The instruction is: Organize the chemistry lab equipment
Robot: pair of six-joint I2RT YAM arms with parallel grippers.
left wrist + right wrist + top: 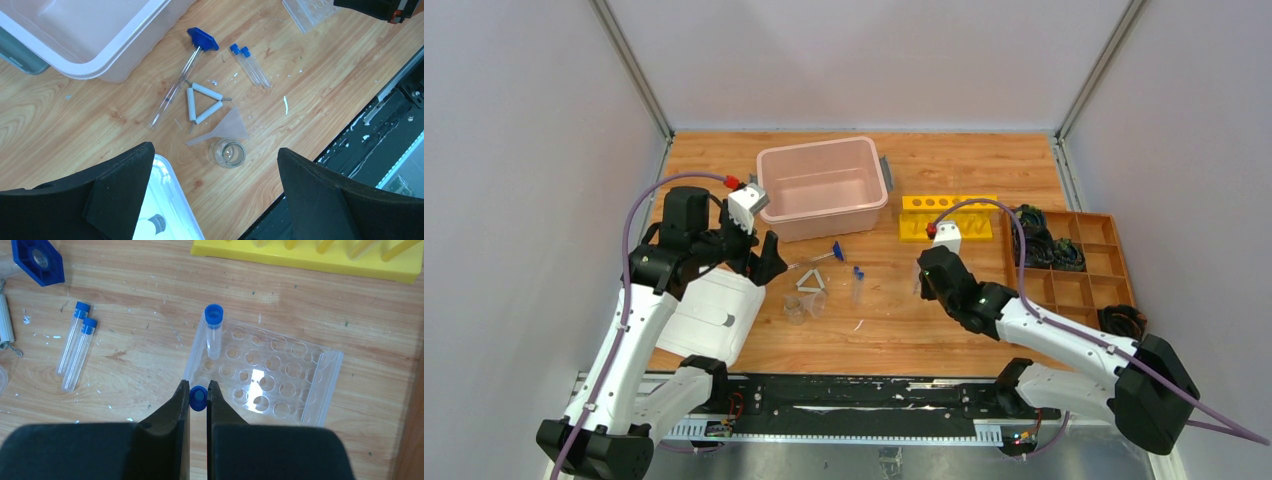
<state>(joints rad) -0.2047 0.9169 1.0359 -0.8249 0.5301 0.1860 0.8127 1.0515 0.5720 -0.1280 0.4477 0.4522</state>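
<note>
The rack's near corner hole on the side of the standing tube is below, so the robot's right gripper will lower the tube it holds into that hole next and let go of the blue cap.
My right gripper is shut on the blue cap of a small clear tube, just above the near left corner of the clear tube rack. Another capped tube stands in the rack's far left corner. Two more tubes lie side by side on the table to the left. My left gripper hangs open and empty above a clear cup. Beyond the cup lie a clear funnel, the white triangle and the blue-tipped rod.
A pink bin sits at the back centre, a yellow rack to its right. The wooden compartment tray with black coiled items is at the far right. A white lid lies under the left arm.
</note>
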